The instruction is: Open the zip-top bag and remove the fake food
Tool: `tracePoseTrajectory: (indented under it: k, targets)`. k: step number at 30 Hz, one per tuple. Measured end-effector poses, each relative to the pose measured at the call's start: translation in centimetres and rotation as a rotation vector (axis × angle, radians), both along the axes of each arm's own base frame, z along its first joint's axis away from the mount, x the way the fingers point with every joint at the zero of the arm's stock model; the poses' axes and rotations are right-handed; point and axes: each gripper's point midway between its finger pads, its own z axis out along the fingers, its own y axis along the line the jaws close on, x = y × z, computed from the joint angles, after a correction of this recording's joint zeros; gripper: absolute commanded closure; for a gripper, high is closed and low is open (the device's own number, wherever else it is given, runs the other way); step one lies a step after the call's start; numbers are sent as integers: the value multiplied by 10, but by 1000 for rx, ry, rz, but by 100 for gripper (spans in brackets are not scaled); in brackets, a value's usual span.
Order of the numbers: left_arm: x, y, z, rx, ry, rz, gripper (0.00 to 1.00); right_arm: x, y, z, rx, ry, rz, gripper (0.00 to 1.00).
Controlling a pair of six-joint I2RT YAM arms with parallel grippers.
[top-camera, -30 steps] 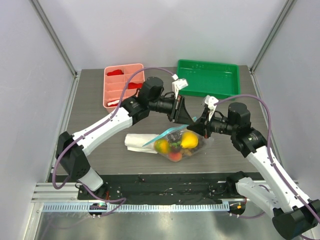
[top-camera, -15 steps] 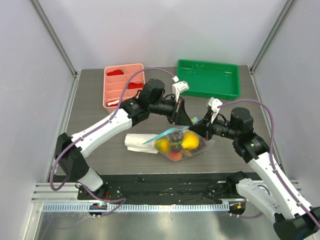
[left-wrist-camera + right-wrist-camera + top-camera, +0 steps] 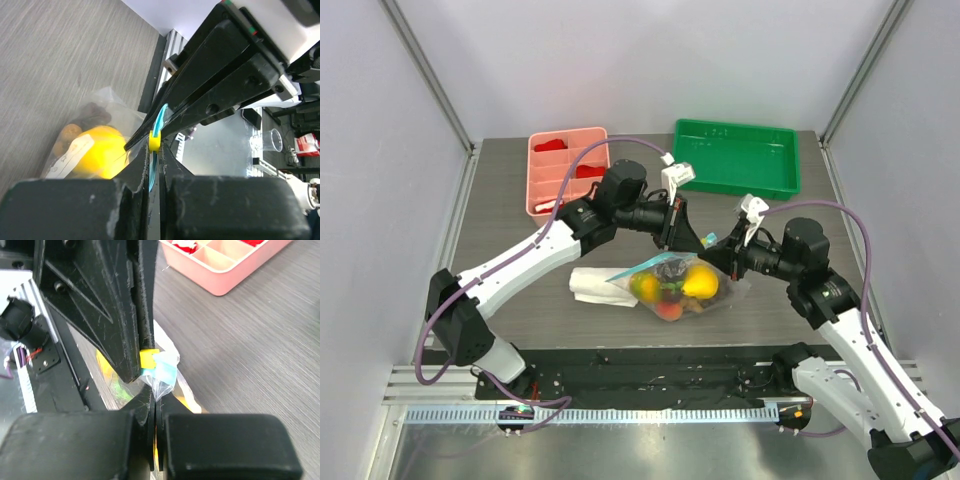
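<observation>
I should next use my left gripper to pull the yellow zip slider away from my right gripper, to the left in the top view, over the folded white cloth, to open the bag (image 3: 672, 290).
The zip-top bag (image 3: 672, 290) lies at the table's middle front, its light-blue zip strip (image 3: 642, 269) raised. It holds the fake food: a yellow fruit (image 3: 700, 282), orange, red and dark pieces. My left gripper (image 3: 698, 243) is shut on the zip strip (image 3: 161, 117) right at its yellow slider (image 3: 154, 141). My right gripper (image 3: 713, 252) is shut on the clear plastic (image 3: 162, 386) just below the strip (image 3: 168, 371), tip to tip with the left fingers (image 3: 120, 315). The yellow fruit (image 3: 100, 152) shows through the bag in the left wrist view.
A folded white cloth (image 3: 588, 285) lies under the bag's left end. A pink tray (image 3: 567, 170) with flat red pieces stands at the back left, also in the right wrist view (image 3: 225, 270). A green tray (image 3: 735, 158) stands at the back right.
The right arm's wrist has drawn back a little to the right and the left wrist has shifted slightly left. Both grippers stay shut on the bag's top edge.
</observation>
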Motion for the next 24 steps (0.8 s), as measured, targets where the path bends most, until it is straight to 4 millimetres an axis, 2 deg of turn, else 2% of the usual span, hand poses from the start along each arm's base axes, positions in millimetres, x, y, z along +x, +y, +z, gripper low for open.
tracePoseTrajectory:
  k: [3,7,10,16,24]
  targets:
    - [2,2,-3,11,-11,16,100,2,-3,3,19,5,-44,99]
    - [-1,17,-17,64,-25,56,100,2,-10,3,50,16,-109,99]
    - [-2,33,-26,100,-32,97,100,4,-14,3,65,26,-149,99]
    - [0,77,-51,214,0,237,100,17,-25,2,61,24,-258,99]
    - [-18,116,-57,266,23,347,100,33,-32,-11,19,46,-328,99]
